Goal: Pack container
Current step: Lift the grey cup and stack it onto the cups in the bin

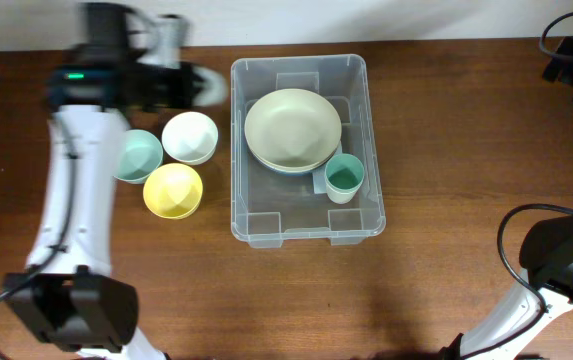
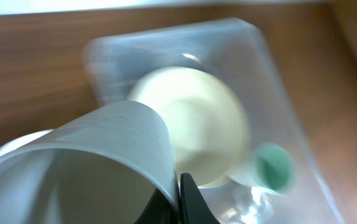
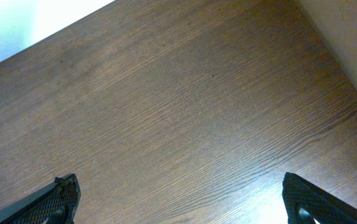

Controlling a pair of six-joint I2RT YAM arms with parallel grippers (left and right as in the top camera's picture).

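My left gripper swings across the cream bowl next and lowers the grey cup over the teal cup, whose empty opening (image 1: 345, 173) (image 2: 275, 168) has space for it.
The clear container (image 1: 238, 190) stands mid-table, holding a cream bowl (image 1: 293, 125) stacked on a pale blue dish, with a teal cup (image 1: 344, 178) beside it. My left gripper (image 1: 198, 88) hovers by the container's far left corner and is blurred. In the left wrist view the left gripper (image 2: 179, 190) is shut on the wall of a grey cup (image 2: 97, 155), one finger inside and one outside, above the container (image 2: 100, 59) and the cream bowl (image 2: 197, 124). My right gripper (image 3: 178, 199) stands open over bare wood at the far right.
Left of the container sit three small bowls: a teal bowl (image 1: 138, 155), a white bowl (image 1: 189, 137) and a yellow bowl (image 1: 173, 190). The right arm's elbow (image 1: 561, 255) and its cable lie at the right edge.
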